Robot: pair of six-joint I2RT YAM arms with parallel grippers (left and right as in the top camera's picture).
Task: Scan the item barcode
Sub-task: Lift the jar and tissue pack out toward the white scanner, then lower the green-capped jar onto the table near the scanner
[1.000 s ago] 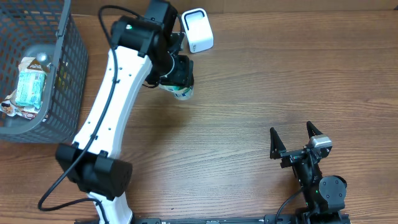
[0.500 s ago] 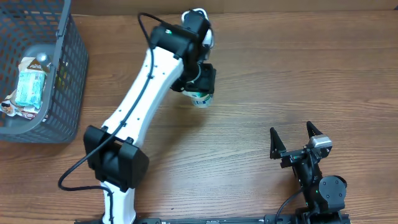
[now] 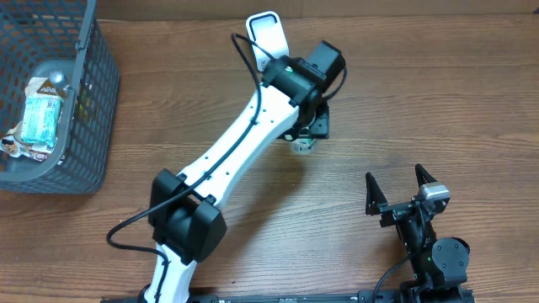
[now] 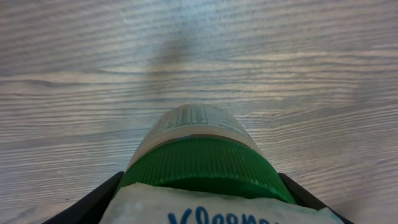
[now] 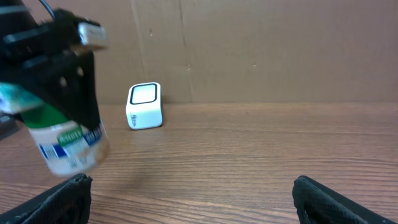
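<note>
The tub (image 4: 202,155) is still hanging in the air, so the robot's left gripper needs to go down next onto the bare tabletop below it and let go of the tub there.
The item (image 3: 302,144) is a white tub with a green band and a printed label. My left gripper (image 3: 312,126) is shut on it and holds it above the table, below and right of the white scanner (image 3: 268,34). In the left wrist view the tub (image 4: 202,155) fills the bottom, with a black finger (image 4: 93,202) at each side. The right wrist view shows the item (image 5: 67,142) blurred at far left, with the scanner (image 5: 145,106) behind it near the cardboard wall. My right gripper (image 3: 402,190) rests open near the front edge, holding nothing.
A dark plastic basket (image 3: 88,126) stands at the far left with a wrapped bottle (image 3: 40,114) and other packs inside. A black cable (image 3: 253,50) loops from the left arm past the scanner.
My left arm has swung to the right with the item, from the scanner's left side, past its front, to its lower right. The right arm has not moved.
</note>
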